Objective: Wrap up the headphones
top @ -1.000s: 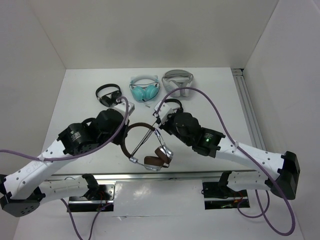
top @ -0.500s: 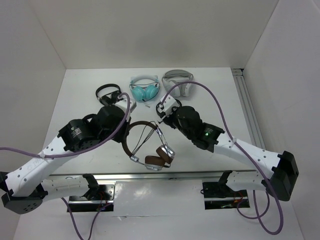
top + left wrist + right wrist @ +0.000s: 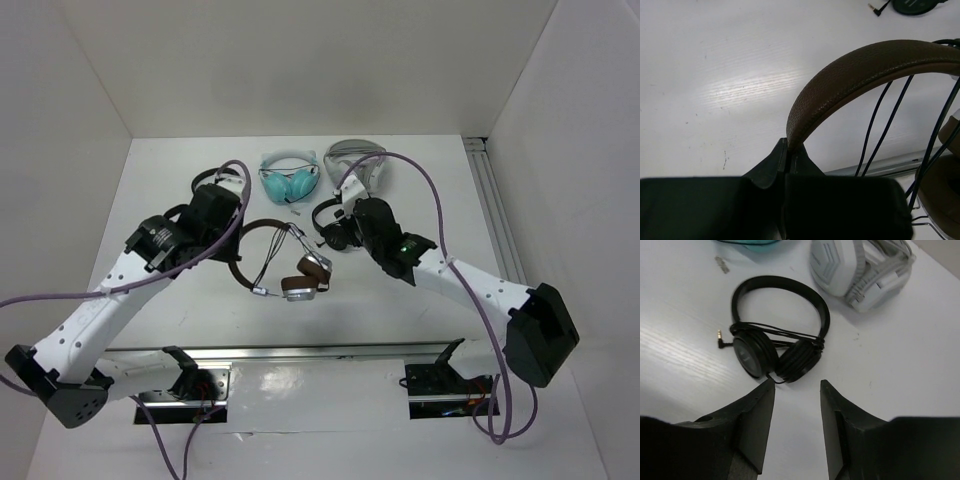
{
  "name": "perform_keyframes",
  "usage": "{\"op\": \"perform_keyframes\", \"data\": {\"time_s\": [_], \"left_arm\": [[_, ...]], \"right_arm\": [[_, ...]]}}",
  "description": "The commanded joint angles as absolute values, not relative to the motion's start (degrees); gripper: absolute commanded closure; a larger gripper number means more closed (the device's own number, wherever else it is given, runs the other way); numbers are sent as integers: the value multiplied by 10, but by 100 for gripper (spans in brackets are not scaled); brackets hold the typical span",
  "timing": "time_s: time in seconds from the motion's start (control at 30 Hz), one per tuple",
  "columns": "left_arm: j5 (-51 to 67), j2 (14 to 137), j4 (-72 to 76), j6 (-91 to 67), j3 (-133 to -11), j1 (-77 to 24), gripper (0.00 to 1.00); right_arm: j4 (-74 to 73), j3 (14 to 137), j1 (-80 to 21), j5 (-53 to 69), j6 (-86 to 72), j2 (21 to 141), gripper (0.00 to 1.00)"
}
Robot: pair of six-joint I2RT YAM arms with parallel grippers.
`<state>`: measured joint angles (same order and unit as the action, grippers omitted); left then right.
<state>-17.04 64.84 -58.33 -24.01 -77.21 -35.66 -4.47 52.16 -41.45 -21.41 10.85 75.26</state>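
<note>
The brown headphones still hang in midair. My left gripper lowers outward to the bare tabletop beside the small black set next and releases the headband.
The brown headphones hang tilted, with the headband arching up and the ear cups low at the right. The thin black cable runs in strands across the headband's opening. My left gripper is shut on the left end of the brown headband. My right gripper is open and empty. Its fingertips sit just short of a small black headphone set.
The black set lies by my right gripper. Teal headphones, a white pair and another black pair lie at the back. A metal rail runs along the near edge.
My left arm has carried the brown headphones toward the back and a little left. My right gripper has moved away from them toward the small black set.
</note>
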Motion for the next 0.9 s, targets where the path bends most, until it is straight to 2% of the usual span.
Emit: {"op": "perform_keyframes", "data": {"time_s": [0.0, 0.1, 0.13, 0.17, 0.23, 0.43, 0.87], "left_arm": [[-136, 648, -542, -232, -742, -317, 100], [-102, 653, -503, -237, -701, -268, 100], [-95, 653, -495, -243, -684, -256, 100], [-95, 658, -488, -250, -677, -232, 100], [-77, 665, -465, -268, -656, -208, 100], [-58, 698, -401, -304, -628, -149, 100], [-47, 872, -316, -376, -654, -83, 100]], "right_arm": [[-12, 548, -390, -279, 60, 768, 51], [-12, 555, -374, -322, 33, 768, 41], [-25, 562, -360, -329, 13, 768, 31], [-35, 576, -352, -334, 1, 768, 27], [-74, 596, -332, -343, -39, 763, 21], [-140, 637, -327, -286, -106, 724, 21], [-146, 581, -351, -189, -132, 602, 19]]}}
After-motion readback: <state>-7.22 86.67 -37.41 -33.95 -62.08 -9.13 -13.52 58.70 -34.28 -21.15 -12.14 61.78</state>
